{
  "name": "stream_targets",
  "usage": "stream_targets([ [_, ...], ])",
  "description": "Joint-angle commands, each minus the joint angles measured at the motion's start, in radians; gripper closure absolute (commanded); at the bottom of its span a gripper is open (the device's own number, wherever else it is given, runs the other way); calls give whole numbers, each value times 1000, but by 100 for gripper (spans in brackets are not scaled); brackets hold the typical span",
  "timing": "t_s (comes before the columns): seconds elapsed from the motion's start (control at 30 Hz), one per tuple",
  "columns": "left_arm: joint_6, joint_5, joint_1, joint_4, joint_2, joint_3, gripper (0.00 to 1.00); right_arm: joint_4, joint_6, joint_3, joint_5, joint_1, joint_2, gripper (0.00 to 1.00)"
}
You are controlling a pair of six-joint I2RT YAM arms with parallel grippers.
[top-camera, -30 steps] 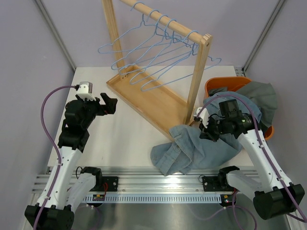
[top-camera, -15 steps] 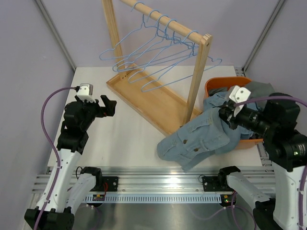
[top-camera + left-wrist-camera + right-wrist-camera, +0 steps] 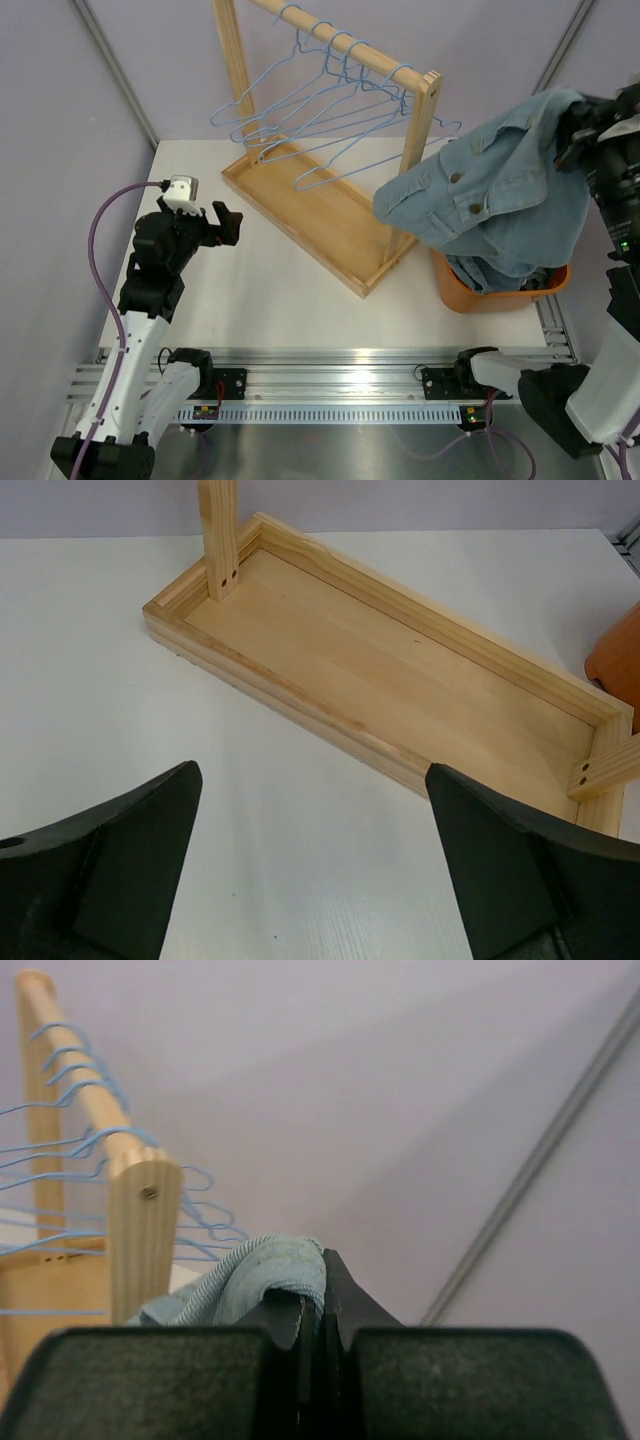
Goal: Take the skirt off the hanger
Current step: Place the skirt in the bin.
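Note:
The right gripper lowers next, its fingers tipping downward, and releases the denim into the bin. The orange bin [image 3: 500,292] stands below it, under the hanging skirt.
A light blue denim skirt [image 3: 490,205] with buttons hangs in the air over the orange bin [image 3: 500,292], off any hanger. My right gripper [image 3: 572,125] is shut on its upper edge, high at the right; in the right wrist view the denim [image 3: 255,1275] folds over the closed fingers. Several blue wire hangers [image 3: 330,95] hang bare on the wooden rack [image 3: 330,215]. My left gripper [image 3: 226,222] is open and empty above the table, left of the rack's tray; the left wrist view shows its fingers [image 3: 110,860] spread wide over the white table.
The orange bin holds more grey-green and denim clothes. The rack's upright post [image 3: 415,160] stands just left of the hanging skirt. The rack's base tray [image 3: 400,670] lies ahead of my left gripper. Purple walls enclose the table.
My right gripper has lifted the skirt from the table's front right up high over the orange bin. The left arm has barely moved.

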Motion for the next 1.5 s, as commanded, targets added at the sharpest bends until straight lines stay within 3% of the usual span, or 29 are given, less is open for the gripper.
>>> stream_targets([
  [0.0, 46, 23, 4, 39, -29, 17, 1, 34, 4, 289, 189, -14, 136, 100],
  [0.1, 94, 11, 3, 20, -43, 24, 1, 17, -24, 422, 220, -21, 213, 100],
  [0.33, 113, 6, 3, 3, -83, 21, 1, 101, -75, 301, 254, -76, 190, 100],
  [0.43, 120, 11, 4, 3, -88, 11, 1, 120, -9, 203, 179, -233, 173, 100],
  [0.6, 125, 14, 4, -1, -100, -1, 1, 128, 198, 156, -108, -641, 218, 100],
  [0.67, 126, 14, 4, -6, -105, -2, 1, 141, 205, 111, -166, -686, 221, 100],
  [0.93, 126, 14, 4, -6, -96, -12, 1, 154, 235, -126, -349, -702, 164, 100],
  [1.17, 129, 14, 4, -30, -82, 2, 1, 155, 339, -581, -669, -674, 114, 100],
  [1.33, 128, 20, 4, -39, -69, 14, 1, 134, 321, -832, -665, -614, 127, 100],
  [1.47, 113, 28, 4, -38, -54, 28, 1, 85, 228, -941, -542, -614, 228, 100],
])
